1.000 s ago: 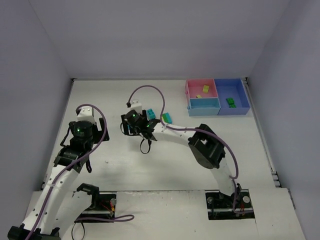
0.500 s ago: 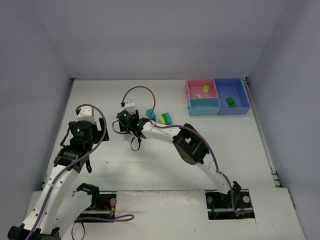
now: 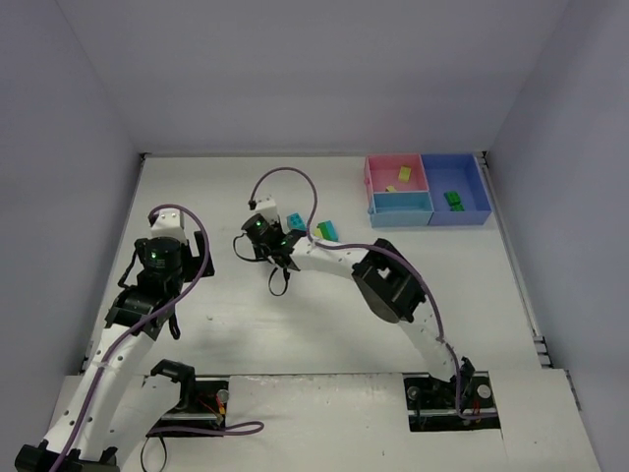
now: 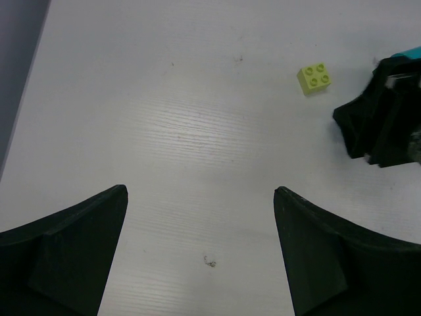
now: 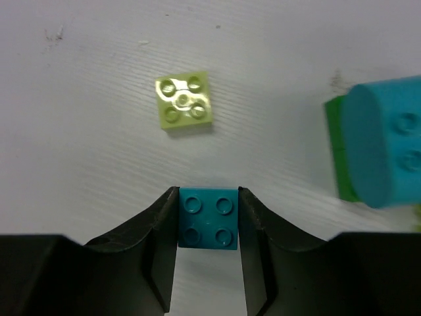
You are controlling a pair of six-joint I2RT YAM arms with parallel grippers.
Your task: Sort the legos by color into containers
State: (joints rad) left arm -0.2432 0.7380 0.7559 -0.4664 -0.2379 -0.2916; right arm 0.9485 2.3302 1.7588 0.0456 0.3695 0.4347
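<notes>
My right gripper will go up and swing to the right in the top view next, to let go of the dark cyan lego over the light blue container (image 3: 402, 207), because that container is empty.
My right gripper (image 5: 208, 197) is shut on a dark cyan lego (image 5: 208, 218), held low over the table; in the top view it (image 3: 278, 239) is just left of centre. A yellow-green lego (image 5: 185, 100) lies just ahead of it, also in the left wrist view (image 4: 314, 78). A cyan-on-green stack (image 5: 378, 148) sits to its right (image 3: 327, 231). The joined containers stand at the back right: pink (image 3: 376, 167) with yellow-green legos, light blue (image 3: 401, 206), darker blue (image 3: 474, 182) with a green lego (image 3: 453, 200). My left gripper (image 4: 199, 197) is open and empty over bare table.
Another cyan lego (image 3: 293, 219) shows beside the right wrist. The right gripper's black body (image 4: 381, 125) fills the right of the left wrist view. The right arm's purple cable (image 3: 285, 177) loops above the wrist. Grey walls close in the table.
The right wrist swung left, then came back a little to the right. The left arm has not moved.
</notes>
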